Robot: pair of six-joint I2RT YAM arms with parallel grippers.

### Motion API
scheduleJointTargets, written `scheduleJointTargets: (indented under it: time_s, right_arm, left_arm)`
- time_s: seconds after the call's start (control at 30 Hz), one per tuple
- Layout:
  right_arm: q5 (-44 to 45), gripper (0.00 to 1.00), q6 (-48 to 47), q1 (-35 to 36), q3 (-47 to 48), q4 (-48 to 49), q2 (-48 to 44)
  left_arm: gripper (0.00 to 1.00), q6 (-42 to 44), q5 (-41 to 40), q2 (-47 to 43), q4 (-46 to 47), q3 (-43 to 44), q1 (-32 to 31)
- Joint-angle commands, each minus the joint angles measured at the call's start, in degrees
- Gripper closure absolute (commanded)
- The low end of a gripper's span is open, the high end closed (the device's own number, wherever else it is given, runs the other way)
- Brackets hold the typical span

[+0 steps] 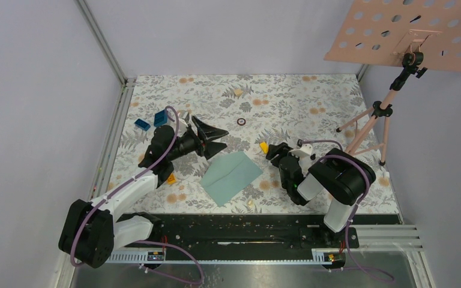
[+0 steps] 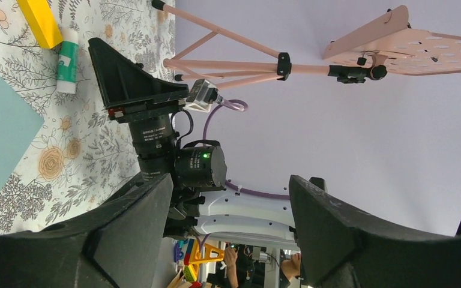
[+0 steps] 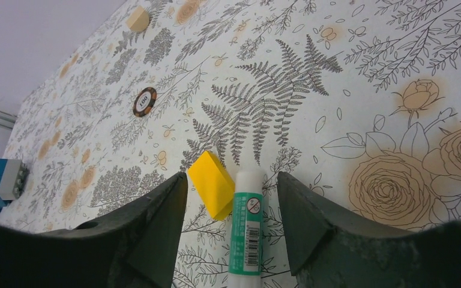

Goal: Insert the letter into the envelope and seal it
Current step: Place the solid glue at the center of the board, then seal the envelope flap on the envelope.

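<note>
The right gripper swings back and turns onto the envelope's near corner (image 1: 260, 173) next, since that corner lies back and to its left in the top view.
The teal envelope (image 1: 231, 174) lies flat on the floral table between the arms; its corner also shows in the left wrist view (image 2: 0, 132). The letter is out of view. My left gripper (image 1: 218, 139) hovers high above the envelope's far-left edge, open and holding nothing (image 2: 231, 231). My right gripper (image 1: 271, 154) sits to the right of the envelope, open (image 3: 231, 183). A green-and-white glue stick (image 3: 246, 231) lies on the table below its fingertips, touching neither. A yellow block (image 3: 213, 183) rests against the stick.
A pink perforated board (image 1: 408, 36) on a tripod stands at the back right. Blue blocks (image 1: 150, 122) lie at the left, a round chip (image 1: 241, 121) and a beige block (image 1: 238, 92) farther back. An orange piece (image 1: 171, 178) sits near the left arm.
</note>
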Motion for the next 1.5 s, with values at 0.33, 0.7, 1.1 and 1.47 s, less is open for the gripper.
scheduleJointTargets:
  time_s: [0.33, 0.7, 1.1, 1.47]
  right_arm:
    - [2.5, 0.34, -3.4, -0.3, -5.0, 3.1, -10.7]
    - [-15.4, 0.44, -5.5, 2.1, 14.0, -66.5, -35.1]
    - [-25.7, 0.98, 4.1, 9.1, 23.4, -77.0, -21.8]
    - [-29.4, 1.0, 5.9, 9.4, 29.5, -73.9, -7.5]
  left_arm:
    - [0.24, 14.6, -1.6, -2.0, -19.0, 5.3, 1.4]
    - [0.22, 40.2, -19.1, 6.5, -43.0, 16.5, 3.0]
    - [0.23, 39.6, -14.3, 19.2, -35.9, 17.6, 6.3]
    - [0.3, 32.0, -1.0, 30.1, -23.9, 15.1, 7.7]
